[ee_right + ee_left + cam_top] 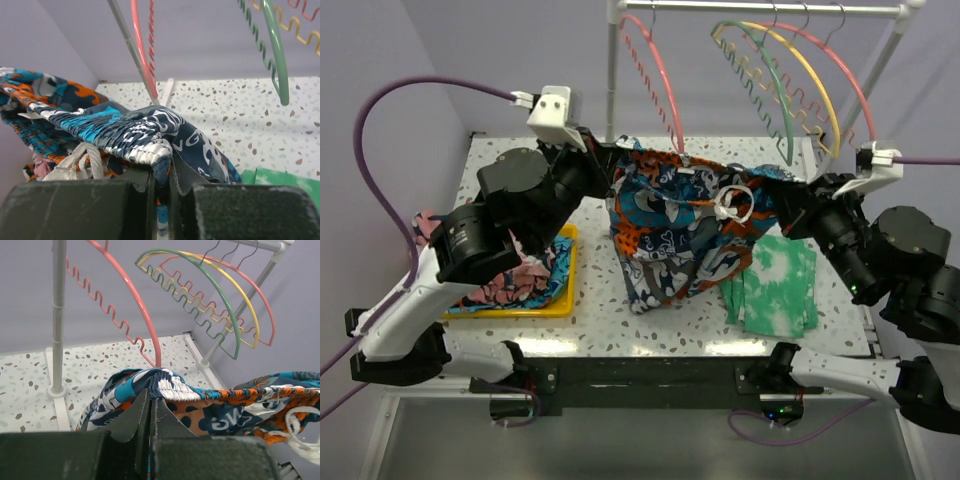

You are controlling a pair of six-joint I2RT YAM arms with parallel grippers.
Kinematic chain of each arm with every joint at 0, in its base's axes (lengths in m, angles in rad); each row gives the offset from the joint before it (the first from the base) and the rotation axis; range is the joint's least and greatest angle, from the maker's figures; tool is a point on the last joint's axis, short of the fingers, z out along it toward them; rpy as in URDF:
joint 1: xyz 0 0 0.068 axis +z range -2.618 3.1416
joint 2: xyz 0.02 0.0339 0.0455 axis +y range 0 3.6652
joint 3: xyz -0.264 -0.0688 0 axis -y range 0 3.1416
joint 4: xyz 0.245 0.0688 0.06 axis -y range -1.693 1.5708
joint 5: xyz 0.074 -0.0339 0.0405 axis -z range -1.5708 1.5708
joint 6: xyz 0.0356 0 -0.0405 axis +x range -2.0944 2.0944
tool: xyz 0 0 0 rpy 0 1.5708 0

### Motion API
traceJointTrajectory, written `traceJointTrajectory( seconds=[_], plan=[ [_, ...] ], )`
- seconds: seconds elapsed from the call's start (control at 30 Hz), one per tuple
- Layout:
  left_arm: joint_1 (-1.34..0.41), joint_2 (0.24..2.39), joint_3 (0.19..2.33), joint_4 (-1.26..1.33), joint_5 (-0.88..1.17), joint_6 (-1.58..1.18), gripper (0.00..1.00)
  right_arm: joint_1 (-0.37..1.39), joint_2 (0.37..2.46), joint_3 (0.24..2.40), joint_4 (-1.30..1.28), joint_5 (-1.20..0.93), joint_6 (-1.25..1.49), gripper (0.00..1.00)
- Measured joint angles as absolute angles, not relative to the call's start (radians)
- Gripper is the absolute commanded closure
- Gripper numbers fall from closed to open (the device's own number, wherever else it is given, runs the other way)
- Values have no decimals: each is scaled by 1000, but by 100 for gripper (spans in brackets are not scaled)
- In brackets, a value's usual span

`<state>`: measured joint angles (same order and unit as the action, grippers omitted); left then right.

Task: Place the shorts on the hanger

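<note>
The coral-pink hanger hangs outside the waistband of the shorts, so my right gripper should lower back toward the yellow tray and bring the shorts onto the table.
The shorts, in an orange, teal, navy and white print, hang stretched between my two grippers above the table. Their white drawstring dangles at the waistband's middle. My left gripper is shut on the waistband's left end. My right gripper is shut on its right end. The coral-pink hanger hangs from the rail just behind the waistband. Its lower tip sits close above the fabric. The hanger also shows in the left wrist view and the right wrist view.
A yellow tray at the left holds a pink-and-navy garment. A green-and-white tie-dye cloth lies at the right. On the rail hang a green hanger, a yellow hanger and another pink hanger. The rack post stands behind.
</note>
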<state>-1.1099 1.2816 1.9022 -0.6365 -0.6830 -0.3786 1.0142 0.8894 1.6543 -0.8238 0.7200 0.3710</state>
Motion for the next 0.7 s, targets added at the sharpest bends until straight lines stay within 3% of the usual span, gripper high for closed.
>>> traceJointTrajectory(
  seconds=[0.1,0.2,0.43,0.5,0.7],
  plan=[
    [-1073,1314,1930,-675,-642,-355,100,1014,906,1693,-821,719,346,100],
    [-947,1309,1828,-671,-548,-355,100,1014,909,1623,-800,704,347,100],
    [-699,1189,1256,-595,-315,-384,100,1014,876,1036,-736,575,465,99],
    [-673,1180,1125,-564,-250,-394,100,1014,882,893,-721,532,507,89],
    [-663,1237,970,-502,-102,-395,100,1014,863,713,-680,432,591,40]
  ],
)
